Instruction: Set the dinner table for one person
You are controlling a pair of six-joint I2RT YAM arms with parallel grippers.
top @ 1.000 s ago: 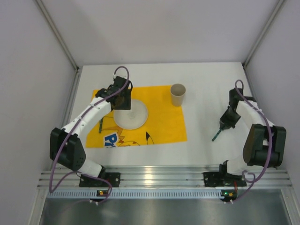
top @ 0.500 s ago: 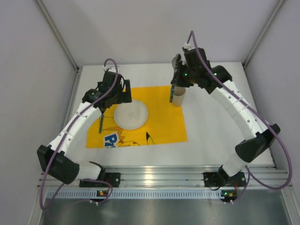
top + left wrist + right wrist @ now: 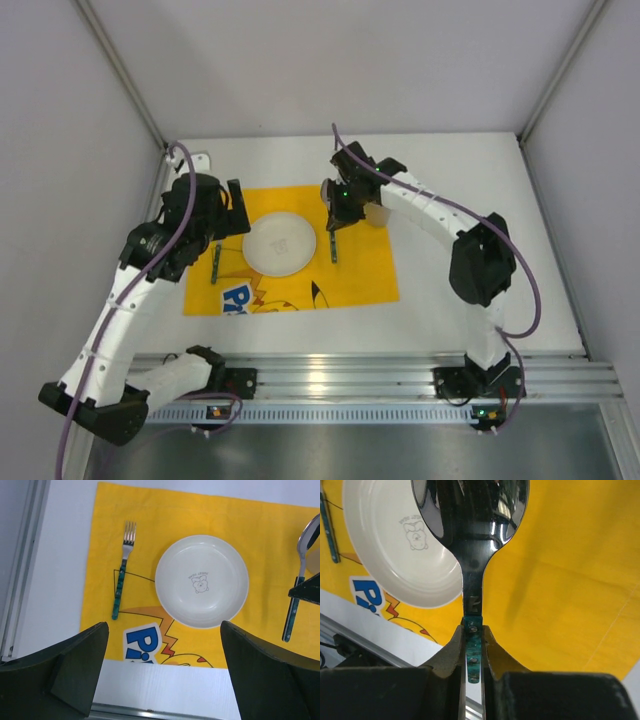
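The bare part of the mat beside the plate is below my right gripper, so my gripper needs to move down and slightly back next to release the green-handled spoon (image 3: 333, 245).
The white dinner table (image 3: 450, 180) carries a yellow printed mat (image 3: 360, 265). On the mat lie a white plate (image 3: 279, 243) and, to its left, a green-handled fork (image 3: 215, 265). My right gripper (image 3: 335, 212) is shut on a green-handled spoon (image 3: 333, 245) and holds it over the mat just right of the plate. In the right wrist view the gripper (image 3: 472, 645) pinches the spoon (image 3: 470, 520) by its handle, with the plate (image 3: 395, 545) to the left. My left gripper (image 3: 232, 205) is open and empty, left of the plate; it also shows in the left wrist view (image 3: 165, 680).
A beige cup (image 3: 380, 215) stands at the mat's far right corner, partly hidden by the right arm. Aluminium rails (image 3: 330, 375) run along the near edge. Grey walls enclose the table on three sides. The left wrist view shows the fork (image 3: 121, 577), the plate (image 3: 201, 581) and the spoon (image 3: 297, 590).
My right arm swung from the table's right side, past the cup, to the mat right of the plate, carrying the spoon. My left arm drew back leftward from the plate.
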